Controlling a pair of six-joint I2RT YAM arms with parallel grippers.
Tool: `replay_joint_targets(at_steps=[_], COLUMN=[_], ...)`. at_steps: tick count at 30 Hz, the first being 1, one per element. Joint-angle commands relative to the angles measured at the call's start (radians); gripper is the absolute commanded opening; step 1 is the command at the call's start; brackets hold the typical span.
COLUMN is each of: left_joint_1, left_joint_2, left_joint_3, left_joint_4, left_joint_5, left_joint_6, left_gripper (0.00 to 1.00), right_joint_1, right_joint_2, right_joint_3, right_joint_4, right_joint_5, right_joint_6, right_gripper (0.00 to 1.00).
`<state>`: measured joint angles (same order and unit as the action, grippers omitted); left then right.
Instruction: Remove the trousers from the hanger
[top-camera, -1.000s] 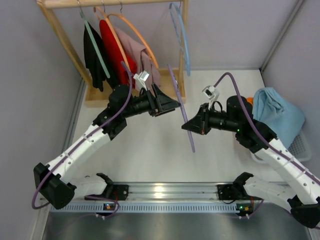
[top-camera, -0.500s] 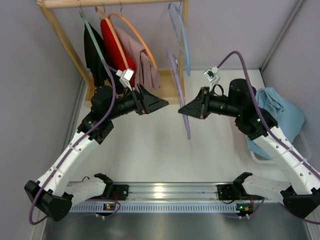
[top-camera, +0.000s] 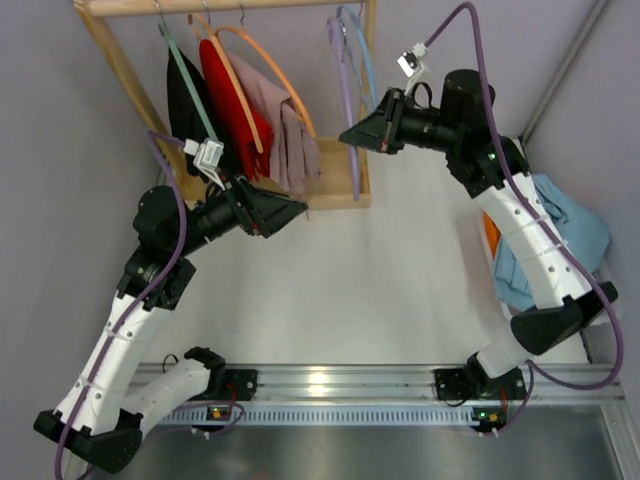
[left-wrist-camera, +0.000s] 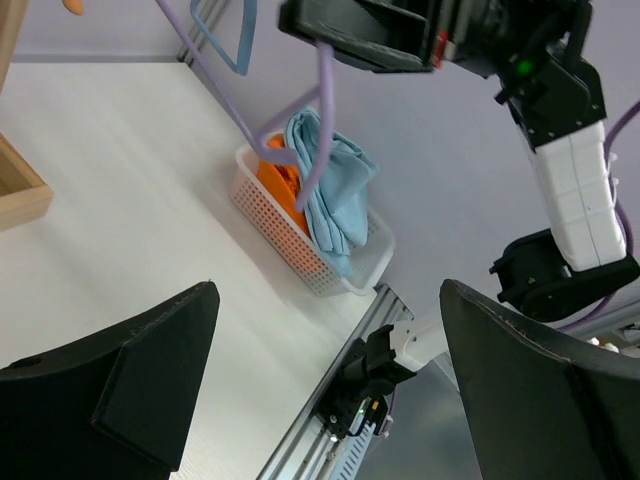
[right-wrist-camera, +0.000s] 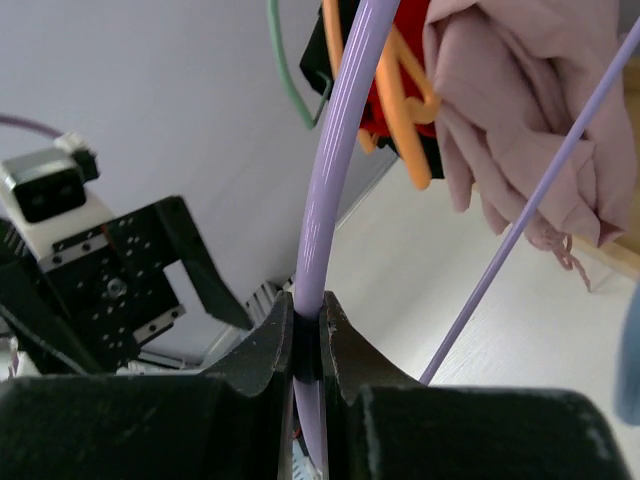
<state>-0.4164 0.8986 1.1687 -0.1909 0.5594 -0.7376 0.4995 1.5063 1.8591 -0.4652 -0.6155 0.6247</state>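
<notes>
The lavender hanger's rim should next be carried outward beside the pale blue hanger (top-camera: 368, 68) by my right gripper, which should then open to release it, since the trousers (top-camera: 565, 235) already lie in the basket.
The lavender hanger (top-camera: 339, 70) is bare and stands nearly upright at the wooden rack, its top up by the rail. My right gripper (top-camera: 347, 135) is shut on its lower rim, and the purple bar (right-wrist-camera: 335, 150) sits pinched between the jaws of the right gripper (right-wrist-camera: 308, 330). The light blue trousers (top-camera: 565, 235) lie bunched at the far right, off the hanger and partly behind my right arm. In the left wrist view the trousers (left-wrist-camera: 335, 195) rest in a white basket (left-wrist-camera: 290, 235). My left gripper (top-camera: 298, 208) is open and empty, left of and below the hanger; its jaws stand wide apart (left-wrist-camera: 328, 300).
The wooden rack (top-camera: 225, 6) at the back holds a pale blue hanger (top-camera: 367, 60), an orange hanger (top-camera: 275, 70) with a dusty pink garment (top-camera: 285, 125), plus red and black clothes. An orange cloth (left-wrist-camera: 280, 185) lies in the basket beside the trousers.
My right arm has carried the hanger up and back to the rack's rail. My left gripper has opened wide and drawn back to the left, away from the hanger.
</notes>
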Motion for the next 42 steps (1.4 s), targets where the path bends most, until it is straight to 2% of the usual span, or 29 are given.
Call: replay_joint_targets(at_steps=[1,11,22,37,42], left_joint_1=[0.021,0.034,0.059,0.074,0.080], left_joint_2=[-0.024,-0.059,-0.078,-0.090,-0.092], left_joint_3=[0.008,-0.030,-0.056,-0.078,-0.086], left_joint_4=[0.010,0.010,0.011,0.010,0.011], left_joint_5=[-0.004,-0.006,-0.006,-0.009,-0.006], left_joint_6=[0.000,-0.028,-0.068,-0.089,-0.097], left_gripper=[0.98,0.98,0.98,0.98,0.98], right_joint_1=[-0.045,-0.061,-0.099,-0.133,-0.138], right_joint_2=[0.060,0.252,0.382,0.442,0.414], right_joint_3=[0.130,0.374,0.497,0.427,0.407], right_joint_4=[0.031,0.085,0.166,0.168,0.257], right_joint_5=[-0.038,-0.012,0.022,0.023,-0.071], right_joint_6=[0.035,0.035,0.086,0.171,0.236], right_gripper=[0.00,0.00,0.00,0.00,0.00])
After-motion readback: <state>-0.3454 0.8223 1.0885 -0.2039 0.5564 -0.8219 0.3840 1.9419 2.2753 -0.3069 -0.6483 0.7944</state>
